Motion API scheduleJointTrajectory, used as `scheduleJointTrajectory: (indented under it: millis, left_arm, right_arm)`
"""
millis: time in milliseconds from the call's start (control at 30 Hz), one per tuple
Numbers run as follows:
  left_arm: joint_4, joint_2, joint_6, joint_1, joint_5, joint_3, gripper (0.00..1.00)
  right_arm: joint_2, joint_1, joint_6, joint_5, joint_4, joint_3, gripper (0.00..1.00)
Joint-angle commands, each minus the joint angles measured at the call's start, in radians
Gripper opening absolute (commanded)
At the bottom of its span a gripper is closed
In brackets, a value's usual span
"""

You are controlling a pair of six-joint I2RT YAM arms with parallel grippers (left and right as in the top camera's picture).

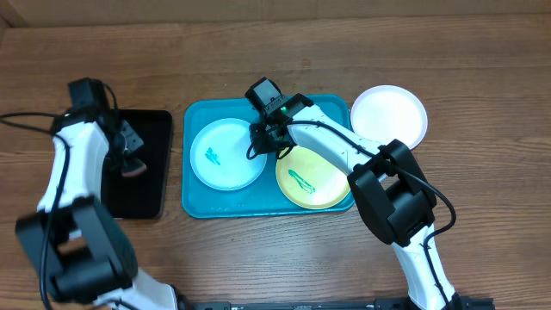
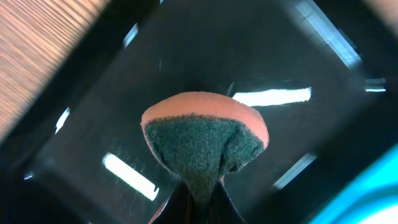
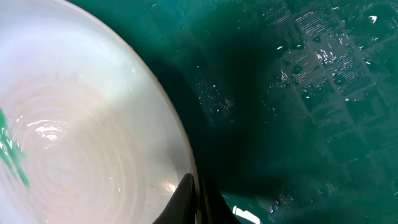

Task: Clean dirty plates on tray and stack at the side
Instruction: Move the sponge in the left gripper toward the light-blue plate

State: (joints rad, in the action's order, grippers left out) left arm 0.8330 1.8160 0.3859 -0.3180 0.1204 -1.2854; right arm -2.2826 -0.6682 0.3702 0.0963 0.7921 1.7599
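The black tray's bottom is open and clear beneath the pink sponge, so the left gripper should next lower the sponge onto the tray's bottom and let go of it there.
On the turquoise tray (image 1: 196, 205) lie a pale blue plate (image 1: 228, 159) with a green smear and a yellow-green plate (image 1: 312, 179), also smeared green. A clean-looking white plate (image 1: 389, 116) rests on the table just right of the tray. My right gripper (image 1: 265, 140) is shut on the pale blue plate's right rim; in the right wrist view its fingertips (image 3: 198, 202) pinch the plate's (image 3: 81, 137) edge above the tray floor (image 3: 311, 93). My left gripper (image 1: 131, 162) is shut on a pink sponge with a green scouring face (image 2: 202, 140), held over the black tray.
A narrow black tray (image 1: 146, 168) lies left of the turquoise tray, under the left gripper. The wooden table (image 1: 482, 198) surrounds both trays. A cable (image 1: 21, 120) trails at the far left.
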Motion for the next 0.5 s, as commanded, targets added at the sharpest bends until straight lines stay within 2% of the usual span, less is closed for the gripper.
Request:
scheduleJointTrajectory:
  millis: [0, 267, 467]
  left_arm:
    - [-0.018, 0.074, -0.005, -0.008, 0.019, -0.004, 0.04]
    - [-0.050, 0.105, -0.073, -0.010, -0.069, -0.004, 0.06]
    - [-0.057, 0.129, -0.098, -0.010, -0.065, -0.004, 0.04]
  right_arm:
    - [-0.031, -0.005, 0.008, -0.043, 0.009, -0.039, 0.04]
    - [-0.031, -0.005, 0.008, -0.043, -0.007, -0.039, 0.04]
    - [-0.031, -0.005, 0.008, -0.043, -0.008, -0.040, 0.04]
